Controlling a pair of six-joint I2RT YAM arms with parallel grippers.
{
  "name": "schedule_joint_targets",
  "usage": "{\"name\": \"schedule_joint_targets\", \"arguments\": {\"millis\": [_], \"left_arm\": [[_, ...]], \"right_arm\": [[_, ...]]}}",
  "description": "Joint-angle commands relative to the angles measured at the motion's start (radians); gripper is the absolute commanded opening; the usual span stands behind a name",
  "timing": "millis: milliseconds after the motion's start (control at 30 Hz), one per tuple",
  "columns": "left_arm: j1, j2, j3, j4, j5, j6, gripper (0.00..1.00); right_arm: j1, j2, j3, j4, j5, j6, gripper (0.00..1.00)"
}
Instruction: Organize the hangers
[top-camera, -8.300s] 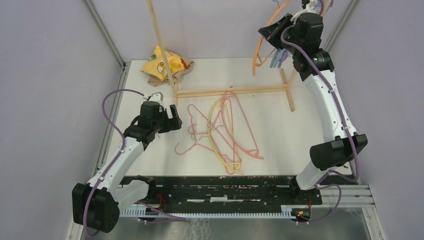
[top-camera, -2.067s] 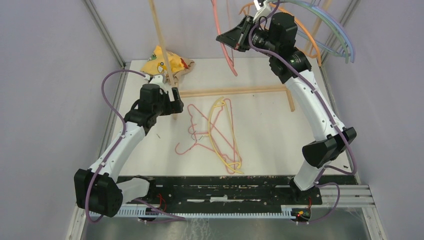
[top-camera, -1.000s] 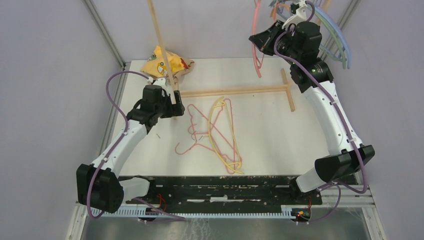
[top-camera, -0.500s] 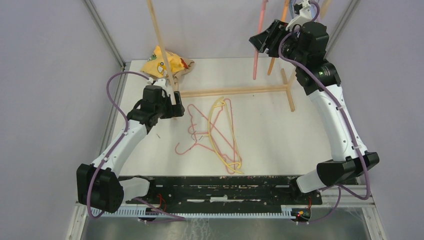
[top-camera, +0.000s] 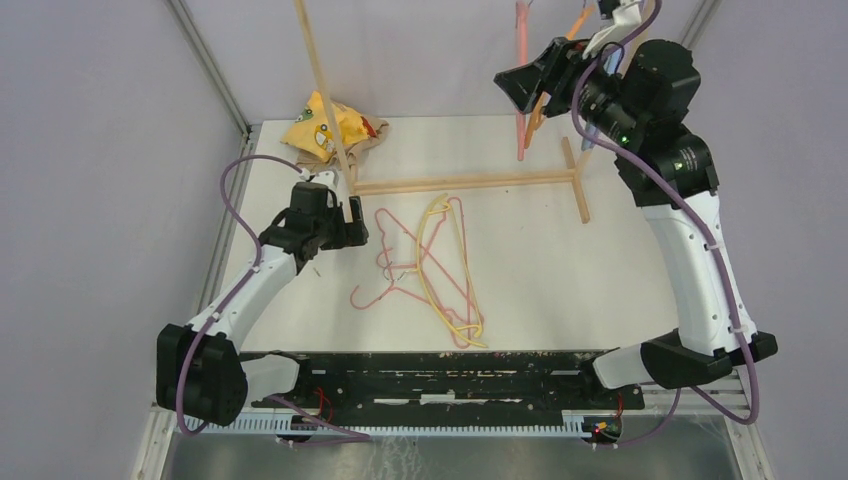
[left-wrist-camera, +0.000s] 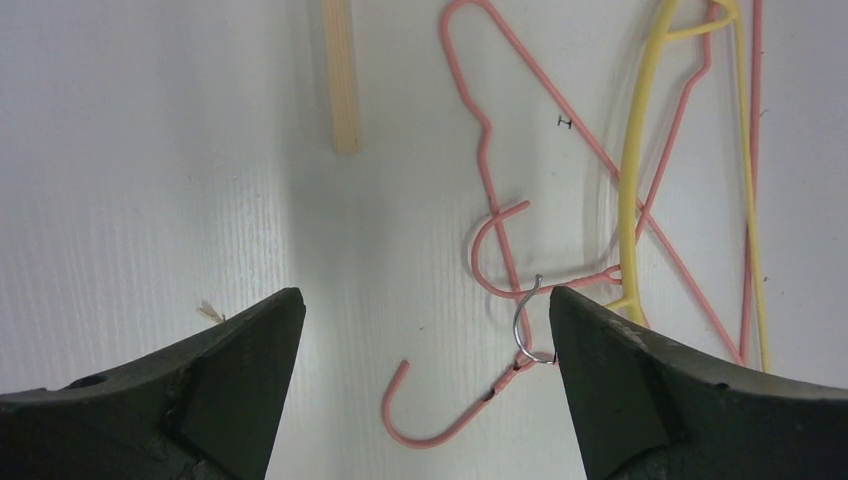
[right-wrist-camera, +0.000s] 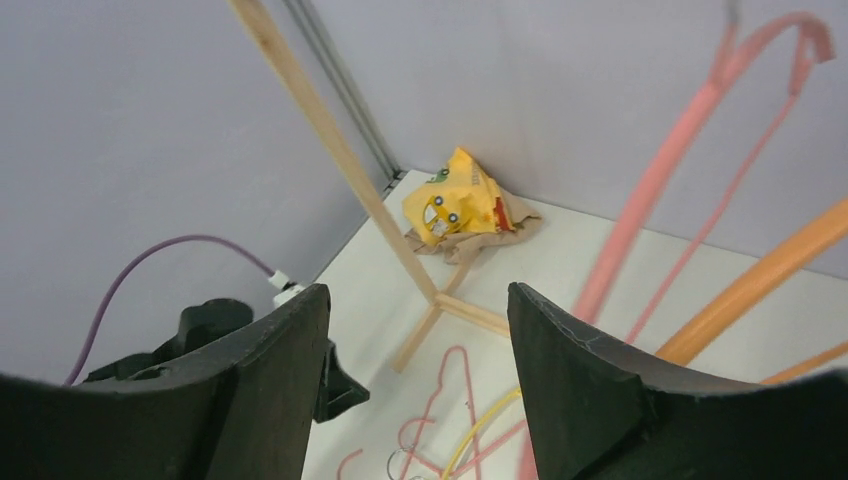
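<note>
The yellow hanger is on top of the pink ones, so I will move my right gripper back and down onto that hanger's thick bar (top-camera: 426, 288) near the metal hook.
Several pink and yellow hangers (top-camera: 432, 262) lie tangled on the white table. Up on the wooden rack hang a pink hanger (top-camera: 521, 40) and an orange hanger (top-camera: 534, 120). My right gripper (top-camera: 518, 82) is open beside them, high up, with nothing between its fingers. In the right wrist view the hung pink hanger (right-wrist-camera: 655, 185) and the orange one (right-wrist-camera: 775, 275) are to the right of the gripper (right-wrist-camera: 417, 295). My left gripper (top-camera: 350, 222) hovers open low over the table. Its wrist view shows the gripper (left-wrist-camera: 422, 300) straddling a pink hook (left-wrist-camera: 430, 425) and a metal hook (left-wrist-camera: 522, 320).
The rack's wooden base (top-camera: 460, 182) lies across the far part of the table and its slanted post (top-camera: 318, 70) rises at the left. One foot (left-wrist-camera: 342, 80) ends just ahead of the left gripper. A yellow bag (top-camera: 325, 125) sits in the far left corner.
My right gripper has opened and let go of the pink hanger, which now hangs on the rack, and the arm has drawn back to the right. The left gripper has moved slightly nearer the tangled hangers.
</note>
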Motion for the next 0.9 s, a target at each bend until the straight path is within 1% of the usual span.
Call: {"name": "schedule_joint_targets", "arguments": {"millis": [0, 133, 300, 400, 567, 700, 867], "left_arm": [[-0.003, -0.012, -0.022, 0.033, -0.032, 0.035, 0.99], [-0.003, -0.025, -0.039, 0.025, -0.038, 0.023, 0.99], [-0.003, -0.064, -0.043, 0.005, -0.057, 0.018, 0.99], [-0.003, -0.080, -0.040, -0.016, -0.066, 0.017, 0.99], [-0.003, -0.107, -0.066, -0.032, -0.075, 0.006, 0.99], [-0.002, -0.137, -0.107, -0.033, -0.089, -0.013, 0.99], [-0.003, -0.158, -0.142, -0.033, -0.090, -0.025, 0.99]], "right_arm": [[0.139, -0.003, 0.054, -0.060, 0.008, -0.119, 0.73], [0.294, 0.065, 0.060, -0.129, 0.016, -0.148, 0.72], [0.436, 0.127, -0.012, -0.200, 0.085, -0.192, 0.70], [0.480, 0.156, -0.080, -0.224, 0.123, -0.212, 0.70], [0.535, 0.217, -0.248, -0.270, 0.144, -0.220, 0.63], [0.579, 0.233, -0.438, -0.196, 0.152, -0.189, 0.59], [0.642, 0.290, -0.572, -0.152, 0.173, -0.176, 0.56]]}}
